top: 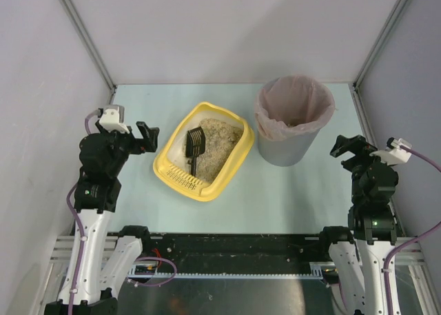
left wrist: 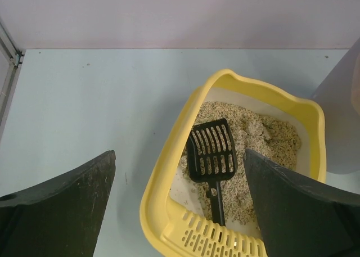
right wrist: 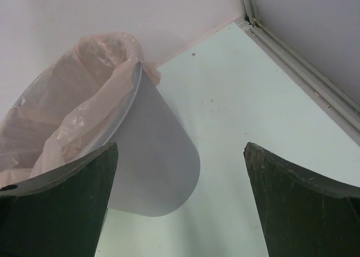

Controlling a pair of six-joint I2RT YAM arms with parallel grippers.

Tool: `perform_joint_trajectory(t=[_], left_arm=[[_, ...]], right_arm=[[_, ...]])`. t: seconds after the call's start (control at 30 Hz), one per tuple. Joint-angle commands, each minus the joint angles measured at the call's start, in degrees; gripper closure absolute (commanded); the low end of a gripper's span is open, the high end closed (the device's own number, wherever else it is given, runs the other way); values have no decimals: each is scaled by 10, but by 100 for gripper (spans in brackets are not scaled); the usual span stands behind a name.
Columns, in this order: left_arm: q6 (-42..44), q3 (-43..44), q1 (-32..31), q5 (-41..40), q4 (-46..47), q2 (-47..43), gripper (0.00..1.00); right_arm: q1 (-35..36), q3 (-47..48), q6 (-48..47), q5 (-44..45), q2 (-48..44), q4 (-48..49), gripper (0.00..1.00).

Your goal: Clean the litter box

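Observation:
My left gripper travels over the litter box and down onto the scoop's handle (top: 193,165) (left wrist: 216,199) next, as it lies below the gripper, to its right in the top view.
The yellow litter box (top: 167,162) lies at the table's middle, slotted lip toward the arms, beige litter heaped at its far side. A black slotted scoop (top: 194,147) rests in it, handle toward the lip. In the left wrist view the litter box (left wrist: 169,161) and the scoop (left wrist: 212,150) show between the fingers. My left gripper (top: 147,137) hovers open just left of the box, holding nothing. Over at the right, beside the bin, my right gripper (top: 351,148) is open too and empty. The left gripper (left wrist: 180,203) and right gripper (right wrist: 180,203) both show wide jaws.
A grey round bin (top: 288,122) with a pinkish liner stands right of the box; the bin (right wrist: 152,161) fills the left of the right wrist view. Walls with metal corner rails (top: 83,32) enclose the pale table (top: 289,191) on three sides.

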Motion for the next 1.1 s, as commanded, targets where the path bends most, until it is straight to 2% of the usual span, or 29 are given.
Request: perform_joint_trajectory(t=[0.0,0.27,0.43,0.53,0.63,0.87,0.97,1.07], left_arm=[[5,1,-5,11,21,-3,0],[5,1,-20,20,33,-4,0],[5,-4,-36,44,40,15,3],[23,1,-99,14,38,39,7],[36,11,-211,-55,16,85,8],[10,65,-288,-96,-31,227,13],[4,84,-301,-98,-51,286,13],[5,82,-297,-153,-61,313,11]], right_arm=[[-1,0,20,26,9,17,0],[-1,1,16,46,4,12,0],[-1,1,0,28,-2,14,0],[-1,0,-10,-3,-1,21,0],[-1,0,-22,-18,0,20,0],[-1,0,-27,-33,7,19,0],[-1,1,-27,-37,16,17,1],[-1,1,-28,-38,18,15,1]])
